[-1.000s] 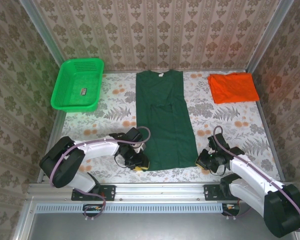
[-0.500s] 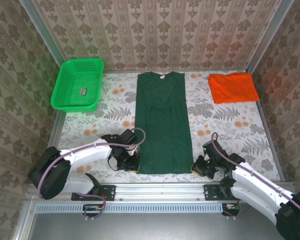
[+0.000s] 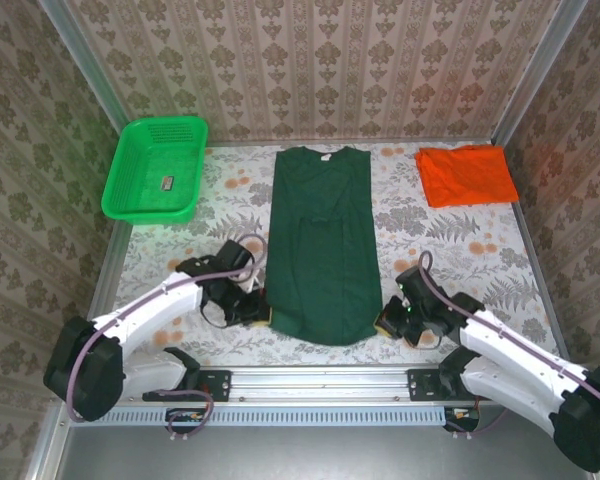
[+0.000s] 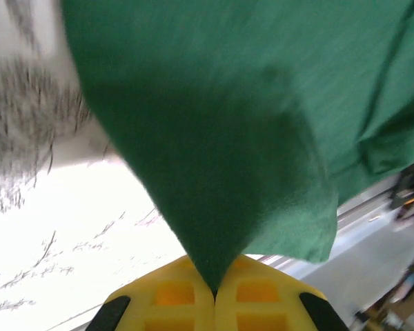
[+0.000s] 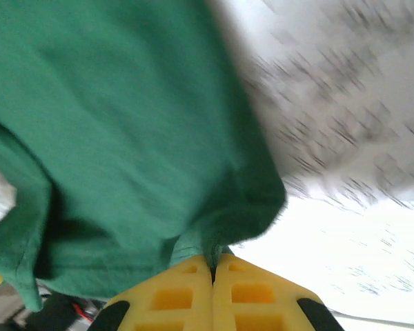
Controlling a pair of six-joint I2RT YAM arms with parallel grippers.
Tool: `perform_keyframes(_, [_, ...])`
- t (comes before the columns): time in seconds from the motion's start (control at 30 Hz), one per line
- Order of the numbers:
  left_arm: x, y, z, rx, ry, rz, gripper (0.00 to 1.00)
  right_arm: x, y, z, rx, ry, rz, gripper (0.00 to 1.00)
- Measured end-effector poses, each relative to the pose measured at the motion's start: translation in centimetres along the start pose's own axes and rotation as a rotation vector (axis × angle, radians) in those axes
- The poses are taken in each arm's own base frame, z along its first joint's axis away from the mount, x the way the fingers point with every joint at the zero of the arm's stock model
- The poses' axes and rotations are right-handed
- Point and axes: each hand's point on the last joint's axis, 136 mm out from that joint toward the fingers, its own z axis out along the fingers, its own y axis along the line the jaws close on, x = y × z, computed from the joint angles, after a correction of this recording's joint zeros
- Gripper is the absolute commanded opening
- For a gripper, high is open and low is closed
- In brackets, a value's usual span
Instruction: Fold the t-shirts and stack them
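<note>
The right gripper carries the hem corner outward over the t-shirt next and releases it short of the collar, since the collar end lies outward of the gripper.
The dark forest-green t-shirt (image 3: 320, 240) lies lengthwise down the middle of the table, sleeves folded in, collar at the far end. My left gripper (image 3: 264, 314) is shut on its near left hem corner, the cloth (image 4: 214, 172) pinched between the yellow fingers (image 4: 172, 296). My right gripper (image 3: 380, 325) is shut on the near right hem corner, where green cloth (image 5: 124, 138) bunches into the yellow fingers (image 5: 255, 296). The near hem is lifted and curls between the two grippers. The orange t-shirt (image 3: 466, 175) lies folded at the far right corner.
A bright green mesh basket (image 3: 130, 190) with a small dark item inside stands at the far left. Patterned walls close in the floral tabletop (image 3: 450, 250). A metal rail (image 3: 320, 378) runs along the near edge.
Both grippers have lifted the shirt's near hem a little, still close to the near edge. The near hem now curls upward.
</note>
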Motion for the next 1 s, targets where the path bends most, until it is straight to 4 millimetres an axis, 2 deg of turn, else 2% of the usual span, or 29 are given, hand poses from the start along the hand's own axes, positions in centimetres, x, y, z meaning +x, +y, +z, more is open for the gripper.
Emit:
perform_keyframes(0.13, [-5.1, -2.9, -2.4, 0.068, -0.079, -0.005, 0.0, -5.1, 4.7, -1.4, -0.062, -0.089, 0.03, 0.0])
perform_keyframes(0.27, [-10.2, -4.5, -3.3, 0.103, -0.097, -0.029, 0.0, -10.3, 8.0, -1.7, -0.081, -0.137, 0.038, 0.0])
perform_keyframes(0.4, [-16.2, -4.8, -3.6, 0.119, -0.118, -0.069, 0.0, -15.3, 11.0, 0.0, -0.071, -0.128, 0.028, 0.0])
perform_keyframes(0.6, [-23.6, -4.7, -3.2, 0.134, -0.135, -0.087, 0.0, -21.5, 13.7, 3.1, -0.052, -0.121, 0.011, 0.0])
perform_keyframes(0.77, [-26.7, -3.7, -1.5, 0.133, -0.107, -0.122, 0.0, -25.0, 14.7, 4.6, -0.054, -0.12, 0.014, 0.0])
perform_keyframes(1.0, [-28.2, -2.9, 0.0, 0.121, -0.075, -0.152, 0.02, -27.0, 13.5, 6.3, -0.025, -0.095, 0.063, 0.01])
